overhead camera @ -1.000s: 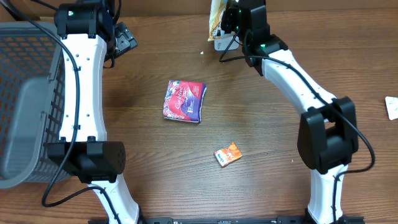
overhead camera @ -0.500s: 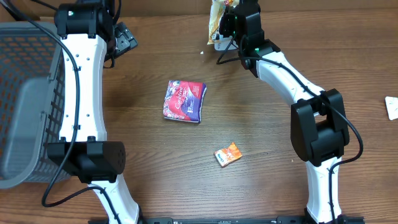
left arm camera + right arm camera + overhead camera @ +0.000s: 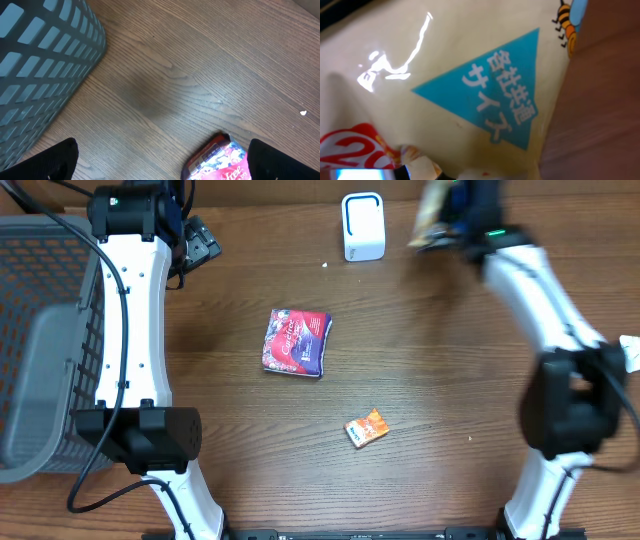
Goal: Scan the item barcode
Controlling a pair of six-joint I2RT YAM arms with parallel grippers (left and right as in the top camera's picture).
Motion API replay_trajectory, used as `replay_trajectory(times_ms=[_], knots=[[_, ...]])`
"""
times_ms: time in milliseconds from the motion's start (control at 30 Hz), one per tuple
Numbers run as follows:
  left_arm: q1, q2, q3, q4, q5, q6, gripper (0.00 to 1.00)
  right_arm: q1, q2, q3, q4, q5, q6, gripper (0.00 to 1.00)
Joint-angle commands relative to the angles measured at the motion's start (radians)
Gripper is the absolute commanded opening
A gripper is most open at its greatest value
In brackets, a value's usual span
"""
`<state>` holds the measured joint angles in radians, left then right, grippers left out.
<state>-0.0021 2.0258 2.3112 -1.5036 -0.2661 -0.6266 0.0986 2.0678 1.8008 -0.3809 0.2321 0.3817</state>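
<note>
Next, my right gripper swings toward the right in the overhead view and comes down to release the packet on the clear tabletop (image 3: 621, 298) beside the white object.
A cream packet (image 3: 432, 222) hangs in my right gripper (image 3: 452, 216), which is shut on it at the back of the table, blurred with motion and to the right of the white barcode scanner (image 3: 363, 226). The packet (image 3: 470, 85) fills the right wrist view with a blue triangle and a bee print; no barcode shows, and the fingers are hidden behind it. My left gripper (image 3: 201, 244) stays open at the back left with nothing between its fingers (image 3: 47, 161).
A purple packet (image 3: 297, 342) lies mid-table, and its corner (image 3: 220, 162) shows in the left wrist view. A small orange packet (image 3: 366, 428) lies nearer the front. A grey mesh basket (image 3: 45, 330) stands at the left. A white object (image 3: 630, 352) sits at the right edge.
My right gripper has swung the cream packet from in front of the scanner off to the right, uncovering the scanner. The left arm has not moved.
</note>
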Motion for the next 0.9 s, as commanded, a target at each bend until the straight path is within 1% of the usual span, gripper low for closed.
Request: replay_trajectory(times_ms=[0, 133, 200, 267, 433, 500, 633, 700, 867], knots=[[0.002, 0.014, 0.007, -0.003, -0.003, -0.009, 1.00, -0.172, -0.122, 0.026, -0.112, 0.059, 0.090, 0.04], [0.002, 0.014, 0.007, -0.003, -0.003, -0.009, 1.00, -0.332, -0.121, 0.021, -0.283, 0.059, 0.091, 0.04], [0.002, 0.014, 0.007, -0.003, -0.003, -0.009, 0.99, -0.404, -0.121, 0.010, -0.325, 0.054, 0.104, 0.04], [0.002, 0.014, 0.007, -0.003, -0.003, -0.009, 1.00, -0.468, -0.120, -0.008, -0.328, 0.013, 0.117, 0.04], [0.002, 0.014, 0.007, -0.003, -0.003, -0.009, 1.00, -0.590, -0.094, -0.013, -0.305, -0.183, 0.117, 0.04], [0.002, 0.014, 0.007, -0.003, -0.003, -0.009, 1.00, -0.617, -0.079, -0.013, -0.294, -0.211, 0.161, 0.04], [0.002, 0.014, 0.007, -0.003, -0.003, -0.009, 1.00, -0.645, -0.042, -0.014, -0.294, -0.127, 0.355, 0.04], [0.002, 0.014, 0.007, -0.003, -0.003, -0.009, 1.00, -0.649, -0.019, -0.014, -0.287, -0.069, 0.415, 0.04], [0.002, 0.014, 0.007, -0.003, -0.003, -0.009, 1.00, -0.650, 0.043, -0.014, -0.228, 0.017, 0.426, 0.04]])
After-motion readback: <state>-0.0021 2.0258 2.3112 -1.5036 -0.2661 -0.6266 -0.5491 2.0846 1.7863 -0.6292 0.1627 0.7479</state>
